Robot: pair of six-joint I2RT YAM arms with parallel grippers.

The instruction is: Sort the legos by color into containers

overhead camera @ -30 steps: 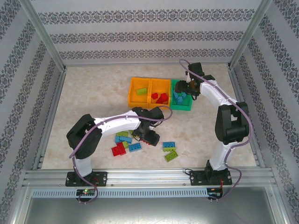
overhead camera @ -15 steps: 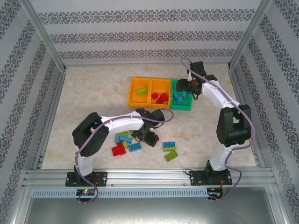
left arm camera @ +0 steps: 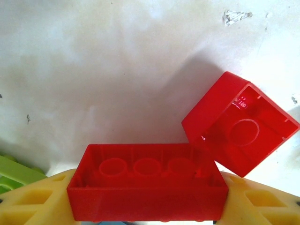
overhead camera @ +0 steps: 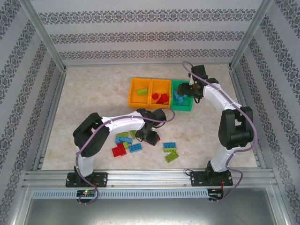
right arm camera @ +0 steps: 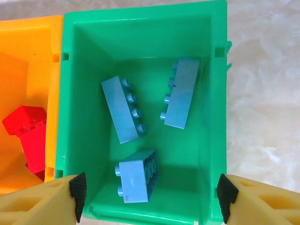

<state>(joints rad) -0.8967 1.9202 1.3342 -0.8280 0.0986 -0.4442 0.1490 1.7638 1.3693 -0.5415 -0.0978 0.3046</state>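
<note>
My left gripper lifts and carries the long red brick outward over the middle orange container next for the release, since red legos are already in there.
In the left wrist view, a red lego, a long brick turned hollow side up, fills the gap between the yellow fingers of my left gripper, which is shut on it. A smaller red lego lies tilted against its right end. From above, the left gripper is low over the loose pile. My right gripper hangs open and holds nothing above the green container, where three blue legos lie. The middle orange container holds red legos, and the left orange one a green lego.
Loose legos lie on the table near the left gripper: green, red, blue, and a blue and green pair further right. A lime brick shows at the left wrist view's edge. Patterned walls and metal posts enclose the table.
The left gripper's jaws have narrowed onto the red brick and the arm has shifted slightly over the pile. The right gripper has edged back above the green container.
</note>
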